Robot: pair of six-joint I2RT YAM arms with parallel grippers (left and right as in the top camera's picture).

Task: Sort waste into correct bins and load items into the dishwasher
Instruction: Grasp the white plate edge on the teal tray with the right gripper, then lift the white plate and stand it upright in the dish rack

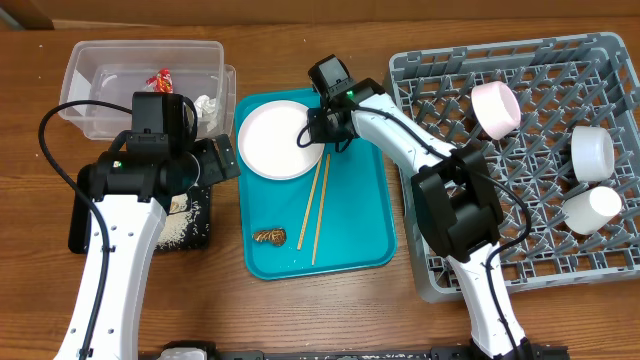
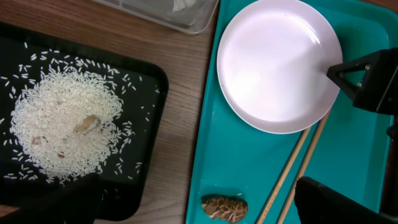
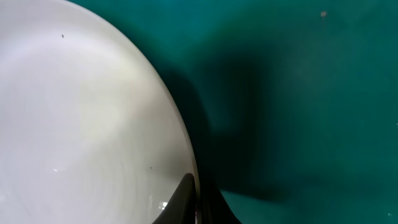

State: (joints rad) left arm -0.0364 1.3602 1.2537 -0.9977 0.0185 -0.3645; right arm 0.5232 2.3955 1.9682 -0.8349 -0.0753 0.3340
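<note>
The right gripper lifts next, tilts the plate upright and lowers it into the rack slots beside the pinkish-white bowl to release it, as the slots are empty.
My right gripper is shut on the right rim of the white plate, which lies at the back of the teal tray. The right wrist view shows one finger inside the plate's rim and one outside it. My left gripper is open and empty, hovering between the black tray and the teal tray. Rice lies in the black tray. The chopsticks and a brown food scrap lie on the teal tray. The clear tub holds the red wrapper and a tissue.
The grey dish rack at the right holds a pinkish-white bowl, a white bowl and a white cup. The left arm's body covers part of the black tray. Cables run along both arms.
</note>
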